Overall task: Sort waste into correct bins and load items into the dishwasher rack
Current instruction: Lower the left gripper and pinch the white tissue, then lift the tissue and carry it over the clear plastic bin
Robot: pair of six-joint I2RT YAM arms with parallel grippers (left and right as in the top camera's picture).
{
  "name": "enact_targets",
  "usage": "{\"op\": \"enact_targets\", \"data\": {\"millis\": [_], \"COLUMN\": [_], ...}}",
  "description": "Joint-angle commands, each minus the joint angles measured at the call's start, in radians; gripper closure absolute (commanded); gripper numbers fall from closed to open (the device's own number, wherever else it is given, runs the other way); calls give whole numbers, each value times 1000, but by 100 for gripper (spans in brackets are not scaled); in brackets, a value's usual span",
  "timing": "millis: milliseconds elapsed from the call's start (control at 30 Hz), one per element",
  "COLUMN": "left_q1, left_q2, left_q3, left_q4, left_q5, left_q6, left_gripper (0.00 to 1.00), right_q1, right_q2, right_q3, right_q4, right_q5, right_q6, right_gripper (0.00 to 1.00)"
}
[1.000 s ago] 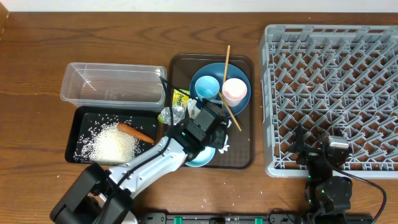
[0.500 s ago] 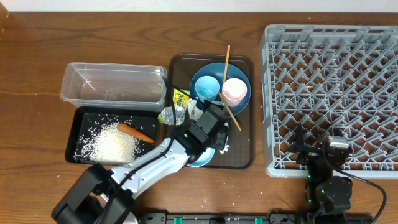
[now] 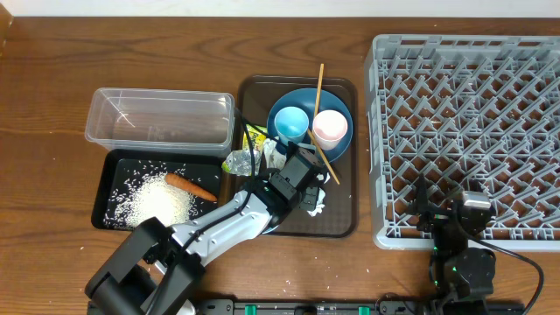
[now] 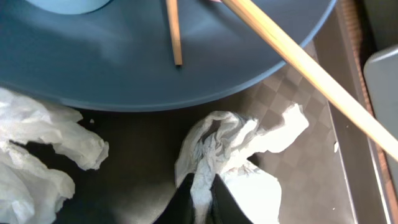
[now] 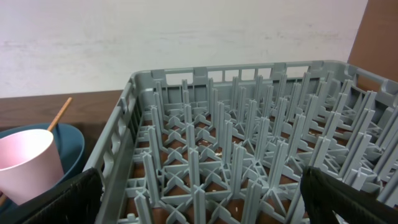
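Observation:
My left gripper should next lift the tissue outward, left in the overhead view, over the empty clear tub and release.
My left gripper (image 4: 202, 190) is shut on a crumpled white tissue (image 4: 231, 142) that lies on the brown tray, just below the rim of the big blue plate (image 4: 124, 74). From overhead that gripper (image 3: 308, 195) sits at the tissue (image 3: 316, 207), below the plate (image 3: 302, 94) holding a light blue cup (image 3: 290, 123) and a pink cup (image 3: 330, 129). Chopsticks (image 3: 319, 87) cross the plate. A carrot (image 3: 191, 186) and rice (image 3: 157, 203) lie in the black tray (image 3: 99, 203). My right gripper (image 5: 205, 202) hangs open over the grey rack (image 5: 249, 149).
A clear tub (image 3: 105, 122) stands behind the black tray. A foil wrapper (image 3: 241, 161), a yellow-green packet (image 3: 255, 137) and more tissue (image 4: 37, 143) lie at the left of the brown tray (image 3: 339, 220). The rack (image 3: 472, 131) fills the right side.
My left gripper has closed on the tissue after shifting a little to the right over the brown tray. The right arm has not moved.

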Motion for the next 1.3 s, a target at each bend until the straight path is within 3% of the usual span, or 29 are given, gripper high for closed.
{"op": "enact_targets", "data": {"millis": [0, 433, 733, 1033, 1267], "left_q1": [1, 39, 285, 658, 809], "left_q2": [-5, -386, -589, -535, -398], "left_q3": [6, 7, 7, 7, 7], "left_q4": [0, -56, -169, -130, -50], "left_q5": [-3, -26, -40, -39, -40], "left_q6": [8, -3, 55, 54, 54], "left_gripper": [94, 94, 94, 94, 94], "right_q1": [13, 13, 13, 13, 13], "right_q2": [-1, -1, -1, -1, -1], "right_q3": [-1, -1, -1, -1, -1], "right_q4": [-5, -5, -5, -5, -5], "right_q5": [-1, -1, -1, -1, -1], "right_q6": [5, 5, 5, 5, 5], "right_gripper": [1, 1, 1, 1, 1]}}
